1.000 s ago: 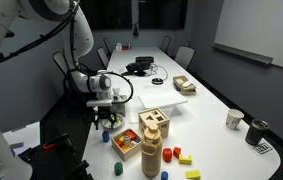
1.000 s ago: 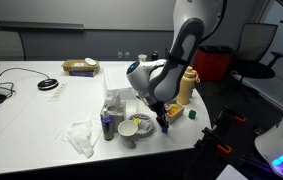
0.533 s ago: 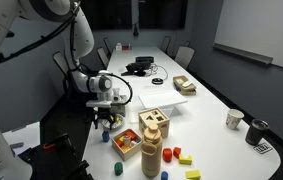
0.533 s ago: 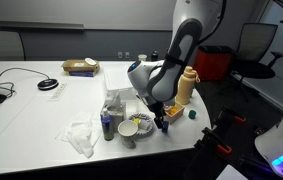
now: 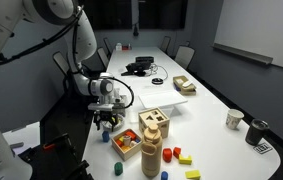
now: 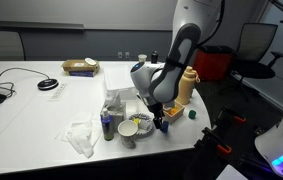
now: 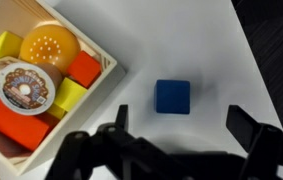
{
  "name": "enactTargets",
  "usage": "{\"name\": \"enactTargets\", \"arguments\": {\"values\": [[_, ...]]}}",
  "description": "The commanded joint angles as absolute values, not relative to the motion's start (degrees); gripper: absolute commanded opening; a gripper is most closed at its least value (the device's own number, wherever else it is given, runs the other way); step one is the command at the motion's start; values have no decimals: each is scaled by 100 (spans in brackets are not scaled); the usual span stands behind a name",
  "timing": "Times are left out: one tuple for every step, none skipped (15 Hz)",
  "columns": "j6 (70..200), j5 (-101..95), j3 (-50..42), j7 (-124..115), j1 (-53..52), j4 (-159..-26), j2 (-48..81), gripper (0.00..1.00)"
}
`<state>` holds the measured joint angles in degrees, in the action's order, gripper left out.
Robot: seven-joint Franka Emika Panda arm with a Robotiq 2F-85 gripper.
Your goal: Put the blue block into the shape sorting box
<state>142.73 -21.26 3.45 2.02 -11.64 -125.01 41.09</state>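
My open fingers are already on either side of the blue block [image 5: 106,135] [image 7: 172,96], so I will lower my gripper a little and close it on the block's opposite sides.
The blue block [image 7: 172,96] is a small dark-blue cube lying on the white table, just right of the tray in the wrist view. It also shows in an exterior view [image 5: 105,137] near the table's edge. My gripper [image 7: 184,125] is open, its two fingers spread on either side of the block and a little short of it. It hangs just above the block in both exterior views [image 5: 105,122] [image 6: 161,122]. The shape sorting box [image 5: 154,121], a light wooden cube with cut-out holes on top, stands beyond the tray.
The low wooden tray [image 7: 111,62] of coloured blocks lies right beside the blue block. A tall beige water bottle [image 5: 152,151], a blue cylinder [image 5: 118,167] and loose coloured pieces [image 5: 181,157] stand nearby. A paper cup [image 6: 134,128] and crumpled paper [image 6: 81,136] are close by, as is the table edge.
The gripper has sunk slightly toward the blue block. The block and the box have not moved.
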Motion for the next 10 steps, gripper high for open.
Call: {"name": "enactTargets", "arguments": {"values": [[14402, -2004, 360, 368, -1081, -12507, 4124, 100], [14403, -2008, 355, 362, -1081, -12507, 4131, 100], [14396, -1999, 356, 371, -1065, -12487, 4157, 100], [14396, -2005, 347, 360, -1067, -12485, 4164, 100], [14405, -2027, 329, 353, -1074, -12472, 4184, 100], [14427, -2051, 305, 332, -1090, -12457, 4207, 100], [14483, -2099, 261, 286, -1130, -12458, 4225, 100], [14499, -2094, 256, 288, -1129, -12453, 4246, 100], [14491, -2073, 264, 302, -1116, -12457, 4259, 100], [14489, -2067, 264, 303, -1114, -12452, 4274, 100]]}}
